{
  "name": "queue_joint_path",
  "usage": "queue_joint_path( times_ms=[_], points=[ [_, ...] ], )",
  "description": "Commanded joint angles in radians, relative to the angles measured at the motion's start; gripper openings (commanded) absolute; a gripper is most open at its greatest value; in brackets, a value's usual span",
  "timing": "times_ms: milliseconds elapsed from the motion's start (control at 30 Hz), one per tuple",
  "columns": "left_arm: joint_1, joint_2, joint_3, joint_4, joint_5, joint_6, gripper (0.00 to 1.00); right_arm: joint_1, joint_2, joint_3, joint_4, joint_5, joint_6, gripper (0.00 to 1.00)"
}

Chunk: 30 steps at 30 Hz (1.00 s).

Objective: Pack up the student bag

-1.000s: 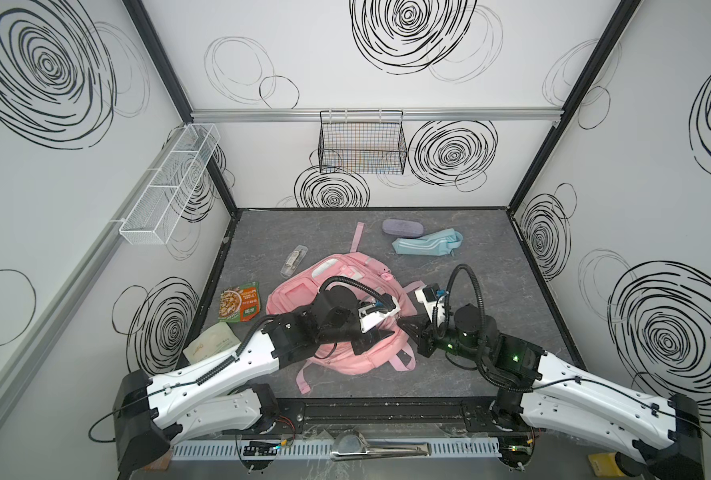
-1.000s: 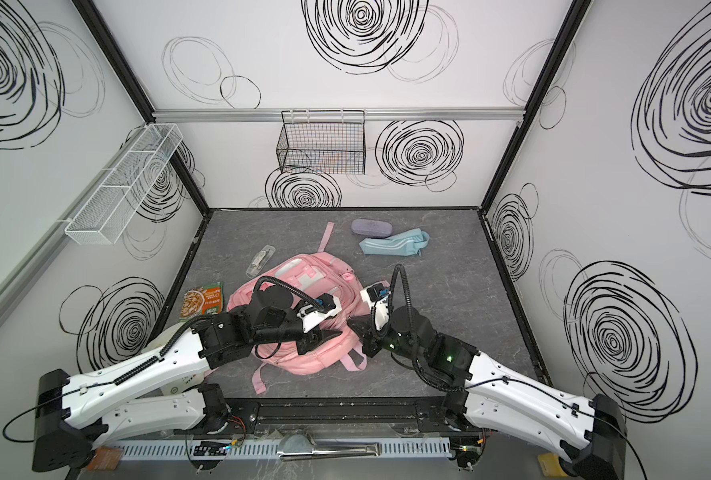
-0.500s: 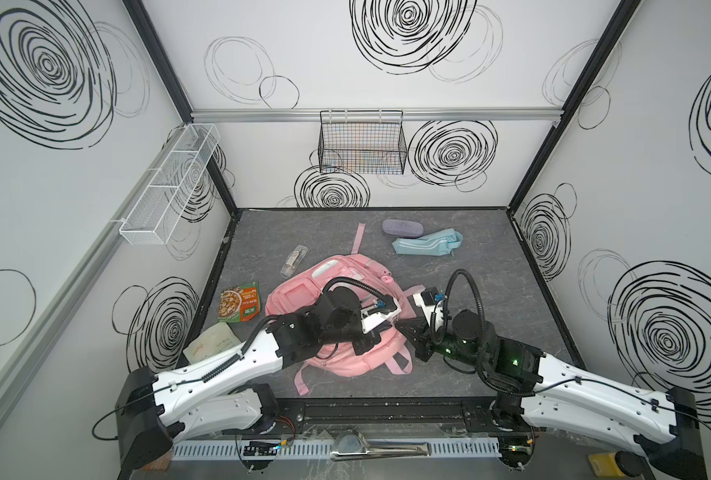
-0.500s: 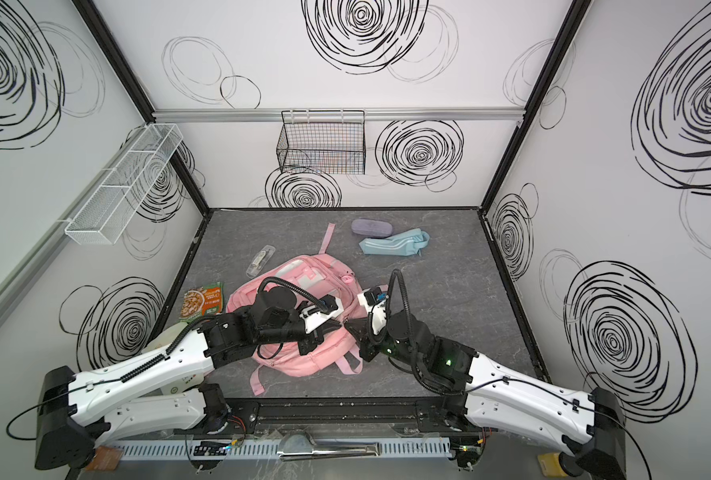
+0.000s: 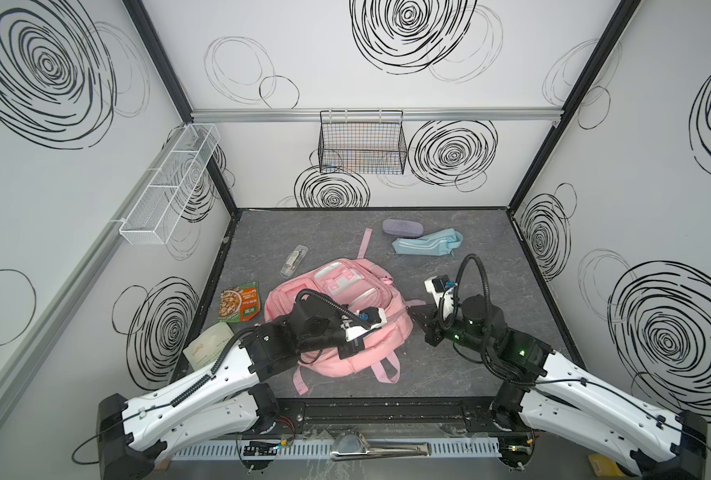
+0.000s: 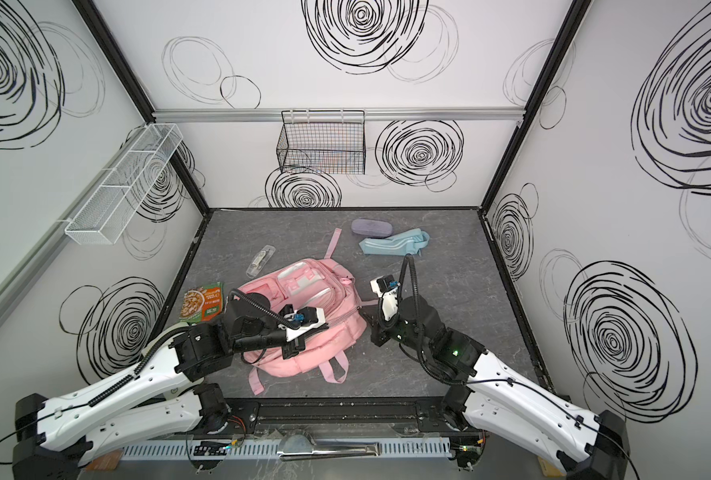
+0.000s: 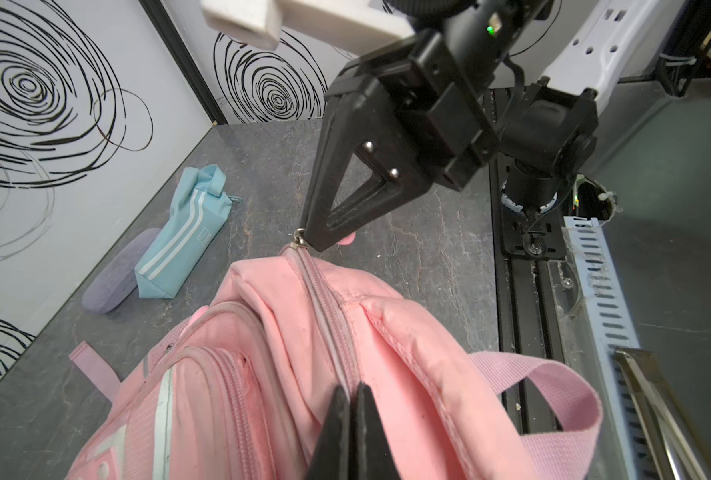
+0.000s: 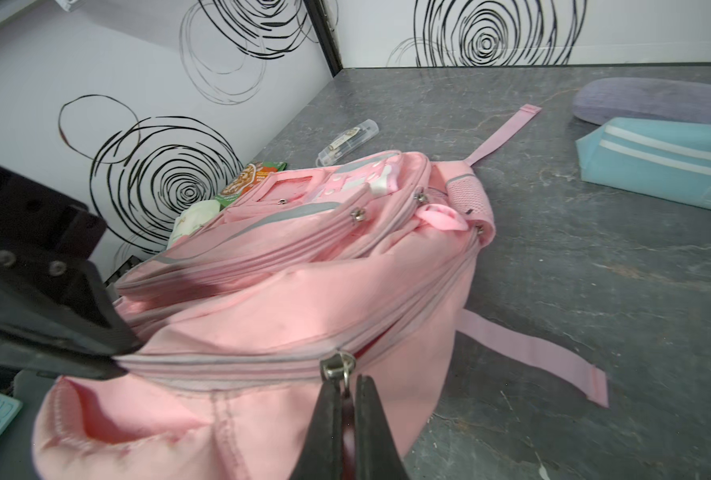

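Note:
My right gripper should next pull the zipper pull (image 8: 337, 368) outward along the bag's seam to the zipper's end by the mesh pocket (image 8: 478, 233) and let go of it, because that part of the zipper is still open.
The pink student bag (image 5: 387, 336) (image 6: 339, 330) lies front pockets up near the middle of the grey floor. My left gripper (image 5: 354, 348) (image 6: 293, 348) (image 7: 350, 388) is shut, pinching the bag's (image 7: 408, 353) fabric at the main zipper seam. My right gripper (image 5: 414, 317) (image 6: 365, 316) (image 8: 347, 382) is shut on the metal zipper pull (image 8: 337, 368) (image 7: 300, 236) at the bag's (image 8: 304, 299) right end. The zipper line runs taut between the two grippers. The bag's inside is hidden.
A light-blue pouch (image 5: 426, 245) and a purple glasses case (image 5: 401, 227) lie at the back right. A clear pen box (image 5: 293, 260), a snack packet (image 5: 239, 301) and a white packet (image 5: 210, 347) lie left of the bag. A black wire basket (image 5: 362, 143) hangs on the back wall.
My left gripper has shut on the bag's zipper seam. My right gripper, still shut on the pull, has shifted a little away from the bag.

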Motion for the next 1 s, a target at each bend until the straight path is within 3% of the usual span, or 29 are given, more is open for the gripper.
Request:
queue_joint_path(
  times_ms=[0,267,400,800,967],
  points=[
    [0.025,-0.062,0.005,-0.052,0.033,0.114,0.00,-0.117,-0.001,0.005,-0.060,0.091,-0.050,0.00],
    [0.113,-0.132,0.019,-0.144,0.093,0.203,0.00,-0.281,0.029,-0.069,0.016,-0.002,-0.074,0.00],
    [0.170,-0.167,0.021,-0.168,0.078,0.218,0.00,-0.313,0.041,-0.093,0.052,-0.032,-0.072,0.00],
    [0.186,-0.233,-0.005,-0.201,0.041,0.196,0.00,-0.389,0.185,-0.207,0.303,-0.058,-0.053,0.00],
    [0.187,-0.234,-0.017,-0.196,0.056,0.188,0.00,-0.406,0.265,-0.187,0.323,-0.056,-0.048,0.00]
  ],
)
